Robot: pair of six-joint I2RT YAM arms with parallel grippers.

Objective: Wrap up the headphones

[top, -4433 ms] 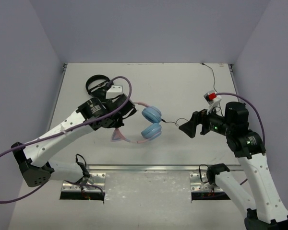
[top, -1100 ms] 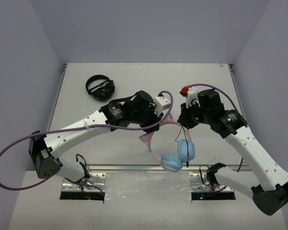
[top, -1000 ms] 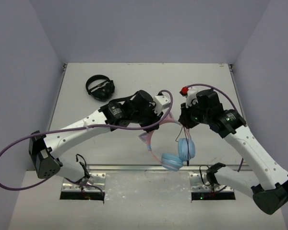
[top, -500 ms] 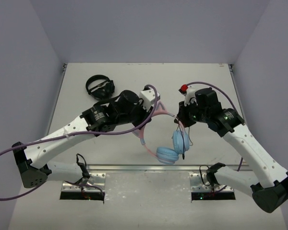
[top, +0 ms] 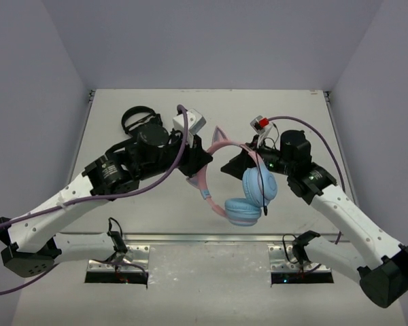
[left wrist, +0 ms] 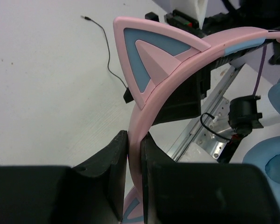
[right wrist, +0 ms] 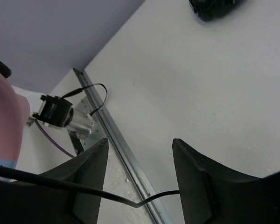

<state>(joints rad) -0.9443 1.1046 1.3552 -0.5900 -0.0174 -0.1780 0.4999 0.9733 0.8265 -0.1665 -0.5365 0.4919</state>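
I need to move my right gripper down and back toward the metal bar, then close it on the slack black cable (right wrist: 139,204), because the cable runs unpinched between the open fingers.
The headphones hang in the air over the table's front middle. Their pink cat-ear headband (top: 217,146) is clamped in my left gripper (top: 198,163), which is shut on the band just below a cat ear (left wrist: 149,51). The two light blue ear cups (top: 248,197) hang below and to the right. My right gripper (top: 230,165) is open right next to the band. In the right wrist view the thin black cable (right wrist: 130,200) runs slack across the gap between its fingers (right wrist: 88,172), unpinched. The cable's plug end (left wrist: 85,17) lies on the table.
All-black headphones (top: 137,121) lie at the back left of the table, also in the right wrist view (right wrist: 214,7). A metal rail (top: 204,238) runs along the table's front edge, with the arm bases and their wiring below it.
My left gripper has carried the headphones up and to the right and turned them, so a cat ear points up. My right gripper has swung left, close to the headband.
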